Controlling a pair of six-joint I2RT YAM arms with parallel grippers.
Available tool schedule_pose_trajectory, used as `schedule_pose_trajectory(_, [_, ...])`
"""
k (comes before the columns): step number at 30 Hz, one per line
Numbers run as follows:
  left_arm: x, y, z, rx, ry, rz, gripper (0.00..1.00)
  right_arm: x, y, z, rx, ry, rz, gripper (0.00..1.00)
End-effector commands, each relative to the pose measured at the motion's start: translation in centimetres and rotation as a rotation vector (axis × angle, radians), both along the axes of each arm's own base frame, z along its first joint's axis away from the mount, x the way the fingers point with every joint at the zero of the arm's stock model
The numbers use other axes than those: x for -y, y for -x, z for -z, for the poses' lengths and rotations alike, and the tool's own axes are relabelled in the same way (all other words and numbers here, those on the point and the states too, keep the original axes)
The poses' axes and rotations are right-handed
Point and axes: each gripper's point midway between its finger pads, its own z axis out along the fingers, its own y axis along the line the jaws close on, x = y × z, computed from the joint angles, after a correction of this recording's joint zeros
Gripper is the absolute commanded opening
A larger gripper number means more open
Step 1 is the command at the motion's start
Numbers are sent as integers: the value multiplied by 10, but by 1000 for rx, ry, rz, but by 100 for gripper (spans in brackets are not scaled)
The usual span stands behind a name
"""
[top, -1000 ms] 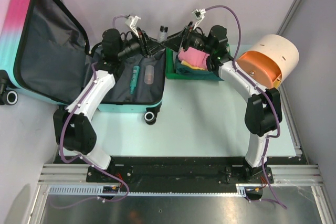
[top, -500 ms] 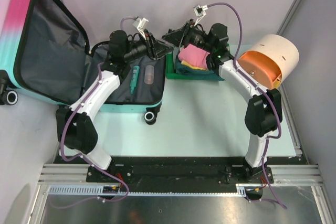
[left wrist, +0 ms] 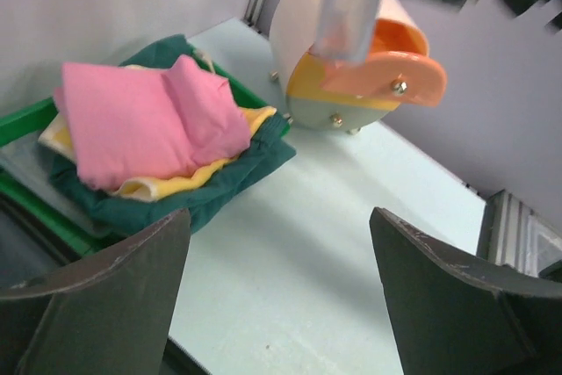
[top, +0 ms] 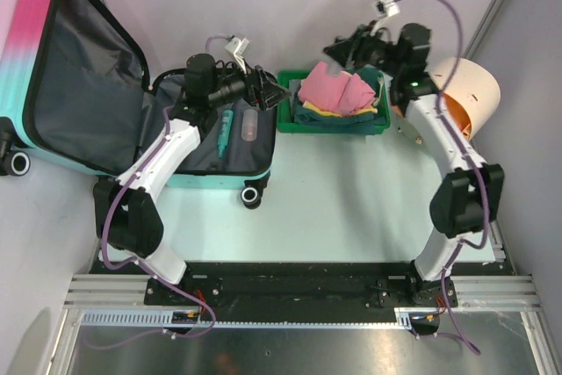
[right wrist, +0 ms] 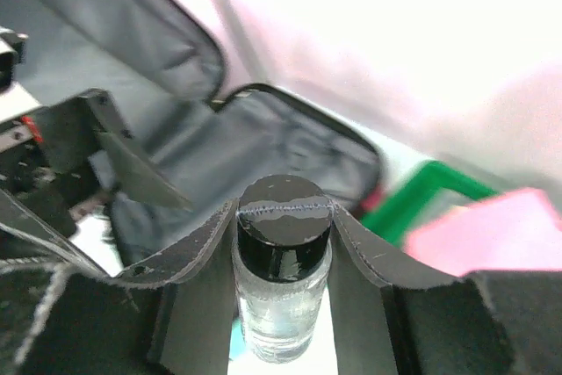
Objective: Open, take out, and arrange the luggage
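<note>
The orange opening of the cylinder is below my right gripper, to the right in the top view. I will move my right gripper that way and down to release the bottle (right wrist: 283, 292).
The luggage (top: 53, 59) lies open at the left, its pink-to-teal lid propped up and its grey-lined base (top: 189, 142) flat on the table. In the right wrist view my right gripper (right wrist: 283, 217) is shut on a small clear bottle (right wrist: 283, 292) with a black cap, held in the air above the middle of the green tray's far edge (top: 335, 67). My left gripper (top: 277, 94) hangs open and empty between the luggage and the tray, and its fingers (left wrist: 97, 296) frame bare table. A teal pen-like item (top: 226, 126) and a clear tube (top: 248, 123) lie in the luggage base.
A green tray (top: 285, 120) holds folded clothes, pink (top: 338, 87) on top of yellow and dark green. A white-and-orange cylinder (top: 470, 85) stands at the right behind the right arm. Frame posts run along both back corners.
My left gripper has opened and let go of the bottle. My right gripper has closed on it and swung right and back with it, away from the luggage.
</note>
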Motion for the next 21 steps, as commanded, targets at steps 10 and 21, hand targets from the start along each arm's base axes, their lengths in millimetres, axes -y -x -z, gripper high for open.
schedule_pose_trajectory(10, [-15, 1, 10, 44, -77, -24, 88, 215, 41, 15, 81, 748, 450, 0])
schedule_pose_trajectory(21, [-14, 0, 5, 51, -71, -20, 88, 282, 41, 69, -80, 1066, 573, 0])
